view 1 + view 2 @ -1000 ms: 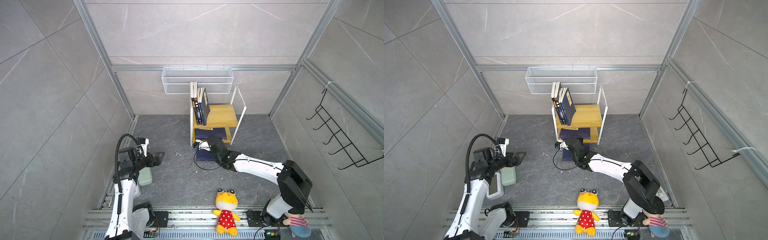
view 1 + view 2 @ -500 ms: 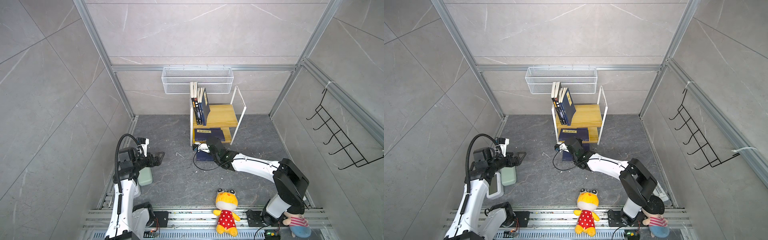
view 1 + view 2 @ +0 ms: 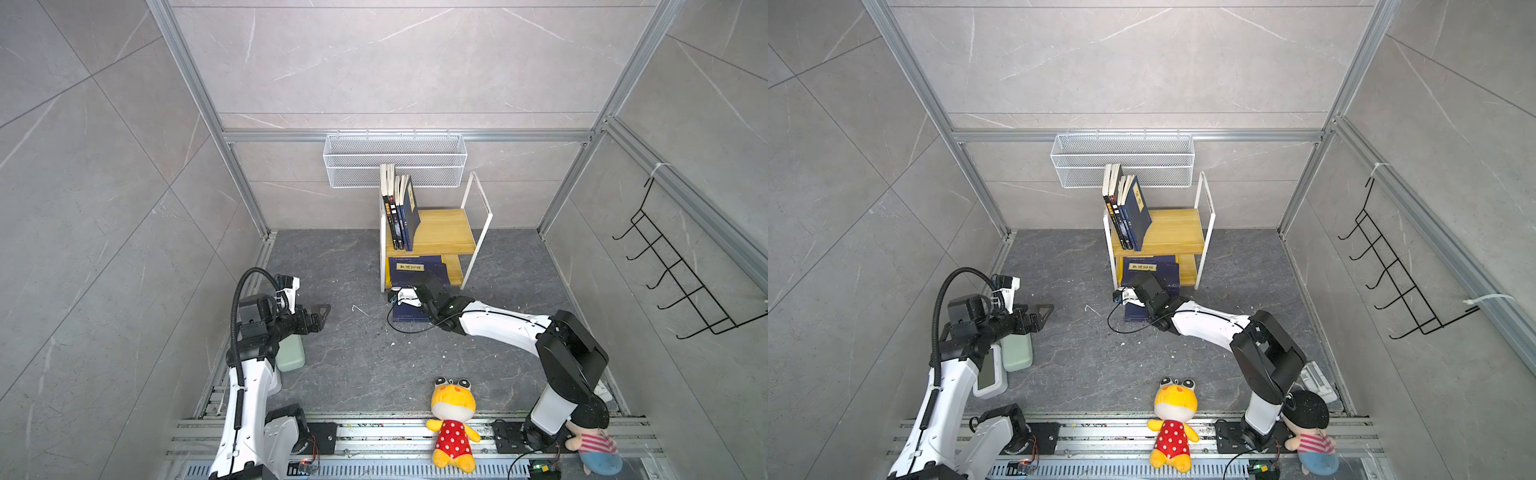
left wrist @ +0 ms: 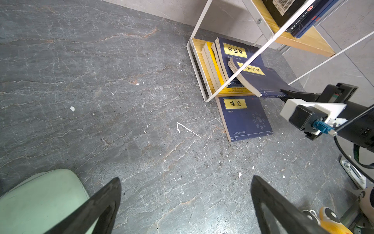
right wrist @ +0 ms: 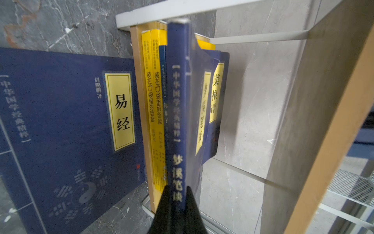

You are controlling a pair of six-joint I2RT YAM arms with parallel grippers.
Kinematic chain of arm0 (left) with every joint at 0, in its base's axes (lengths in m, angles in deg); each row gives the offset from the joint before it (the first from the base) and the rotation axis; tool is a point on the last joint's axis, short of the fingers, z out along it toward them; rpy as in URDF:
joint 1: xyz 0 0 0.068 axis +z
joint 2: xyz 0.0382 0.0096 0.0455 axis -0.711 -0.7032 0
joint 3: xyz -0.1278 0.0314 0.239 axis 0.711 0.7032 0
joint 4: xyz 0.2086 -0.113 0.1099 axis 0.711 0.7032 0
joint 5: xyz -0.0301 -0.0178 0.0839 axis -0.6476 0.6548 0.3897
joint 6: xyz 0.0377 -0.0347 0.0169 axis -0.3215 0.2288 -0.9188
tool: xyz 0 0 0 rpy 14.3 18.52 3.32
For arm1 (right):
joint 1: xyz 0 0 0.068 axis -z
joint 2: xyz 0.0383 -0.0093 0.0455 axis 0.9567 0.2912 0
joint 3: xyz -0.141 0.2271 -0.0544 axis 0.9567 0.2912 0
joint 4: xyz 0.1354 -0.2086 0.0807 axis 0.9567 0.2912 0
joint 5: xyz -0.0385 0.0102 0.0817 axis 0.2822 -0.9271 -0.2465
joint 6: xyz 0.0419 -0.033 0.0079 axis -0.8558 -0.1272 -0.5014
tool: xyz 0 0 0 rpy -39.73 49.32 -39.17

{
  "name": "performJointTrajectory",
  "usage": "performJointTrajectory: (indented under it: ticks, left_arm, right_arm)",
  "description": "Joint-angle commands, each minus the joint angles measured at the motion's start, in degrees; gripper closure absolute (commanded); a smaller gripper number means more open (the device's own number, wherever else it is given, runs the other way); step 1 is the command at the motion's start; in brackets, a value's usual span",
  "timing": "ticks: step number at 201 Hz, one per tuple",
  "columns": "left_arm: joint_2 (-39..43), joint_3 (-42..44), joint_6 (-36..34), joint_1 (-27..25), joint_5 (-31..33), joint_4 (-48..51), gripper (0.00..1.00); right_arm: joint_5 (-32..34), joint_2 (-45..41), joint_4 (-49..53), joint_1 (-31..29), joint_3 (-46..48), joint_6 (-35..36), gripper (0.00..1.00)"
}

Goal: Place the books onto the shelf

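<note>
The navy book still juts from the shelf's lower level. Its spine goes outward and down onto the flat stack next, and my right gripper releases it.
The shelf (image 3: pixel 444 232) (image 3: pixel 1177 232) stands at the back wall. Several books (image 3: pixel 399 212) (image 3: pixel 1127 216) lean upright at the left end of its top board. My right gripper (image 3: pixel 430 284) (image 3: pixel 1148 284) (image 5: pixel 177 189) is shut on the spine of a navy book (image 3: pixel 415 270) (image 4: pixel 261 79) (image 5: pixel 178 113). That book reaches into the lower tier, over a flat stack of yellow and navy books (image 4: pixel 214 64) (image 5: pixel 153 101). Another navy book (image 3: pixel 409 311) (image 4: pixel 245 119) (image 5: pixel 60 121) lies on the floor before the shelf. My left gripper (image 3: pixel 322 316) (image 4: pixel 185 180) hangs open at the left, holding nothing.
A white wire basket (image 3: pixel 395 166) hangs on the back wall above the shelf, and a black hook rack (image 3: pixel 673 270) on the right wall. A yellow plush (image 3: pixel 453 419) and a striped plush (image 3: pixel 594 440) lie at the front. A pale green object (image 3: pixel 291 353) sits under my left arm.
My right arm has drawn the held navy book a little out toward the front. The left arm has not moved.
</note>
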Motion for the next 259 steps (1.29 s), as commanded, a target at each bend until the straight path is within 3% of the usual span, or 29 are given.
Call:
performJointTrajectory:
  ticks: [1, 88, 259]
  left_arm:
    - [0.6, -0.6, -1.6, -0.3, -2.0, -0.4, 0.0]
    - [0.9, -0.8, -1.6, -0.9, -1.7, -0.4, 0.0]
    - [-0.3, -1.1, -2.2, -1.5, -1.4, -0.3, 0.0]
  right_arm:
    - [-1.4, 1.6, 1.3, 0.9, -3.6, -1.9, 1.0]
    - [-7.3, 4.0, -0.4, 4.3, -6.2, -0.3, 1.0]
    - [-12.7, 10.7, -1.6, 7.1, -10.6, 3.7, 1.0]
